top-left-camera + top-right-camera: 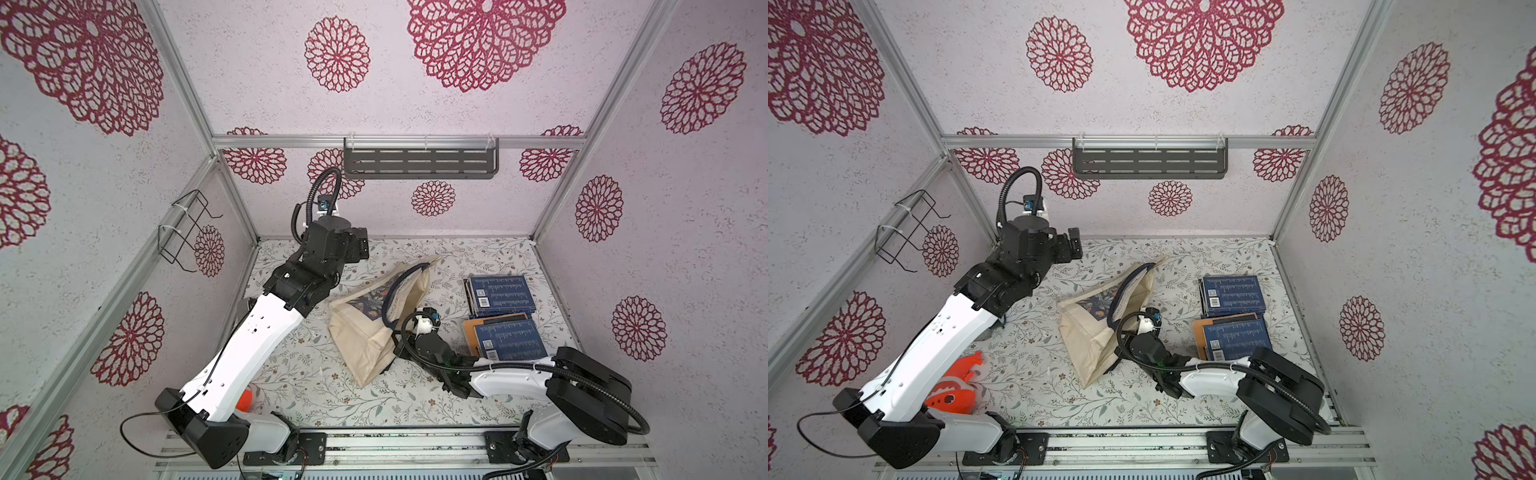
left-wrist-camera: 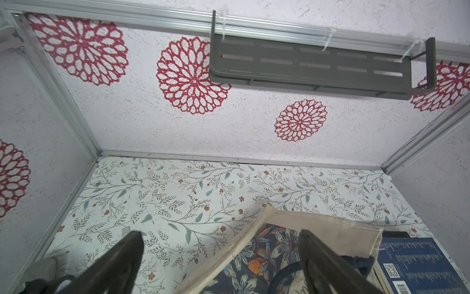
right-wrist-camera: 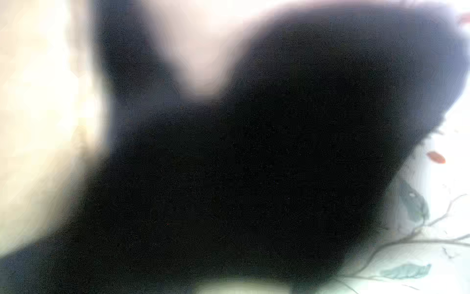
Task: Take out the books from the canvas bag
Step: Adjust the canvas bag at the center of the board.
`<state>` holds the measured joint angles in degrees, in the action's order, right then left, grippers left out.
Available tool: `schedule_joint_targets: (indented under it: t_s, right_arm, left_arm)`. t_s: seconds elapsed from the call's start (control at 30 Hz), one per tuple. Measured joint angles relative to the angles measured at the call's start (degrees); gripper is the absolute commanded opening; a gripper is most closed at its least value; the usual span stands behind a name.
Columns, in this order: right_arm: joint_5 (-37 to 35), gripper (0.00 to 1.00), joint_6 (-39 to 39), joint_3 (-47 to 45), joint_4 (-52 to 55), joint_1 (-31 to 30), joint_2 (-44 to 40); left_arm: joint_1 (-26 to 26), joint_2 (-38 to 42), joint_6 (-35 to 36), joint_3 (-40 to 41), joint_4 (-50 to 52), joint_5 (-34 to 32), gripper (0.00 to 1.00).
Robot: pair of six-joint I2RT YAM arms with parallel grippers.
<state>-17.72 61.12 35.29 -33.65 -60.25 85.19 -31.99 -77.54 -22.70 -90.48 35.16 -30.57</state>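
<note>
The bag's far end (image 1: 421, 276) lies outward of my right gripper. My right gripper will next move outward, bring the fabric of the bag's rim toward that end and release it there.
The canvas bag (image 1: 365, 340) lies on its side in the middle of the table, cream with a navy floral panel (image 2: 267, 249) and a navy strap (image 1: 401, 291). Dark-blue books sit outside it to the right in two piles, a far one (image 1: 500, 293) and a near one (image 1: 509, 338) with an orange cover at the bottom. My left gripper (image 1: 360, 246) hangs open and empty above the table, with the bag ahead and below. My right gripper (image 1: 398, 353) is shut at the bag's near right edge. Its fingertips are hidden, and a dark blur fills its wrist view. The bag's inside does not show.
An orange toy (image 1: 955, 386) lies by the left arm's base. A grey slotted shelf (image 1: 419, 162) hangs on the back wall and a black wire rack (image 1: 187, 232) on the left wall. The book piles (image 1: 1233, 293) lie close to the right wall.
</note>
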Motion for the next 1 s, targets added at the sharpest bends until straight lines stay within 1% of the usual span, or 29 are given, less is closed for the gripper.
schedule_joint_targets:
  t_s: [0.17,0.3,0.43,0.6,0.83,1.0]
  right_arm:
    - [0.9,0.00,-2.3,4.0,5.7,1.0,-2.7]
    - [2.0,0.00,-4.4,7.8,11.1,2.3,-3.1]
    - [3.7,0.00,-6.1,11.2,15.6,4.0,-3.1]
    - [7.1,0.00,-6.3,13.2,19.5,7.2,-3.5]
    - [10.1,0.00,-7.7,17.9,26.8,11.5,-5.2]
    - [12.6,0.00,-9.0,21.3,29.7,14.0,-5.2]
  left_arm:
    - [2.4,4.6,-1.0,4.3,0.3,-0.4,0.98]
    - [3.8,7.0,-1.8,7.0,1.2,-0.4,0.98]
    - [4.3,9.3,-2.4,9.3,2.8,-0.3,0.98]
    - [4.4,12.2,-2.7,11.8,4.0,-0.4,0.98]
    - [5.0,14.4,-2.9,13.2,6.5,-0.4,0.98]
    - [5.6,14.6,-2.9,13.5,7.4,-0.3,0.98]
